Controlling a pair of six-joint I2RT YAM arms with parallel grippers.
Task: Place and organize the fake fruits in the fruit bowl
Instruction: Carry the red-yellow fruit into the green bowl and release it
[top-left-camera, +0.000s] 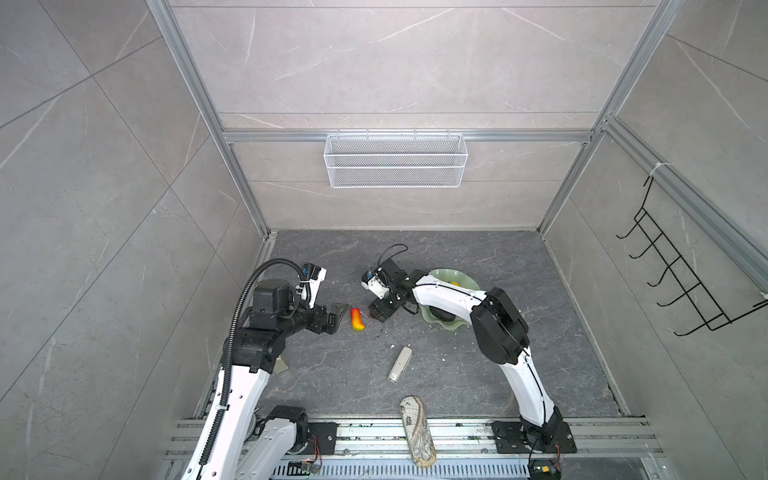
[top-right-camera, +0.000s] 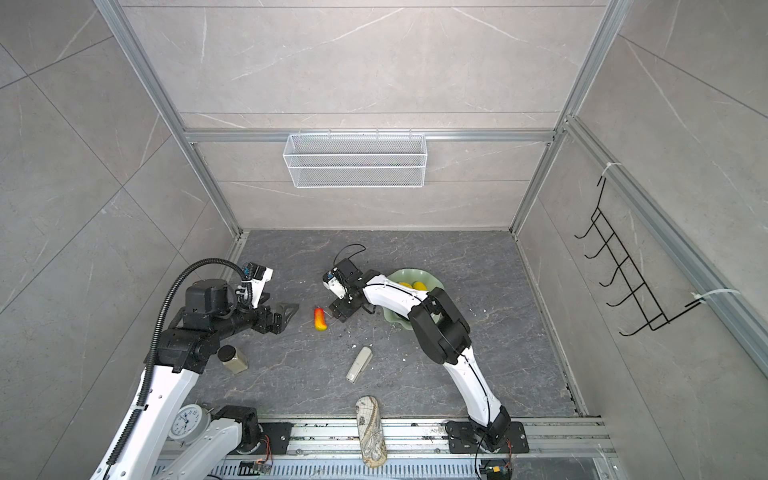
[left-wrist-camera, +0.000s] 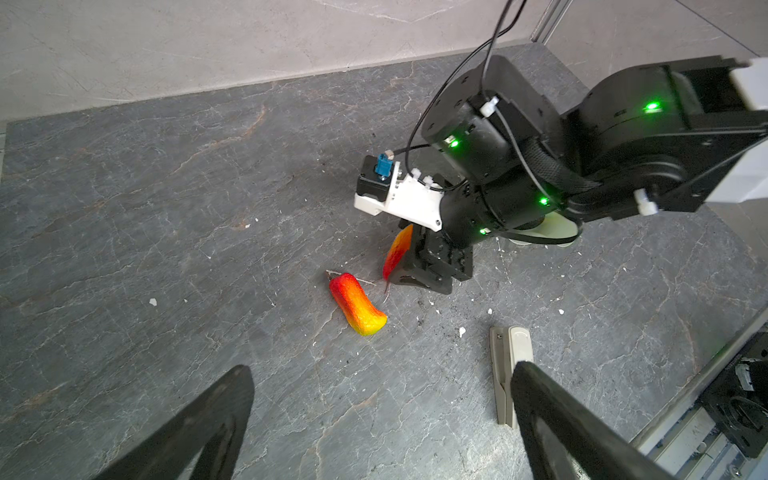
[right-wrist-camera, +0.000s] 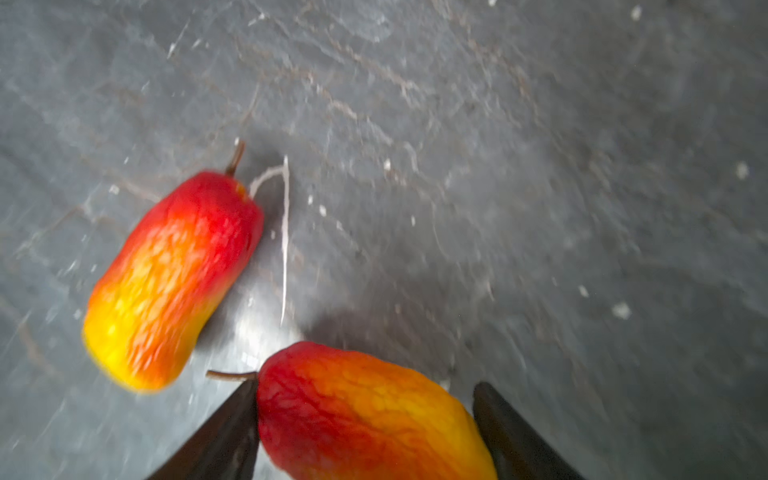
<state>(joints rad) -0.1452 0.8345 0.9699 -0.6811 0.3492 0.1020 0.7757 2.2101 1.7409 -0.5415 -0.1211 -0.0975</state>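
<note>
My right gripper should next move up and outward over the fruit bowl's far side (top-left-camera: 442, 275) and let the fruit go there, since bare green shows beside the yellow fruits.
One red-to-yellow fake fruit (top-left-camera: 357, 319) (right-wrist-camera: 166, 282) lies on the dark stone floor between my two grippers. A second one (right-wrist-camera: 365, 419) (left-wrist-camera: 398, 251) sits tilted between the fingers of my right gripper (right-wrist-camera: 365, 388) (top-left-camera: 376, 313), which is shut on it just left of the fruit bowl (top-left-camera: 446, 274). The pale green bowl, partly hidden by the right arm, holds yellow fruits (top-right-camera: 405, 285) (top-right-camera: 419, 286) and a blackish one (top-left-camera: 442, 313). My left gripper (top-left-camera: 337, 318) (left-wrist-camera: 382, 370) hangs open and holds nothing, just left of the lying fruit.
A silver-white oblong device (top-left-camera: 400, 364) lies in front of the fruit. At the front rail lies a map-patterned case (top-left-camera: 417, 430). A small jar (top-right-camera: 233, 359) and a clock (top-right-camera: 189, 419) stand by the left arm. A wire basket (top-left-camera: 395, 160) and a hook rack (top-left-camera: 681, 282) hang on the walls.
</note>
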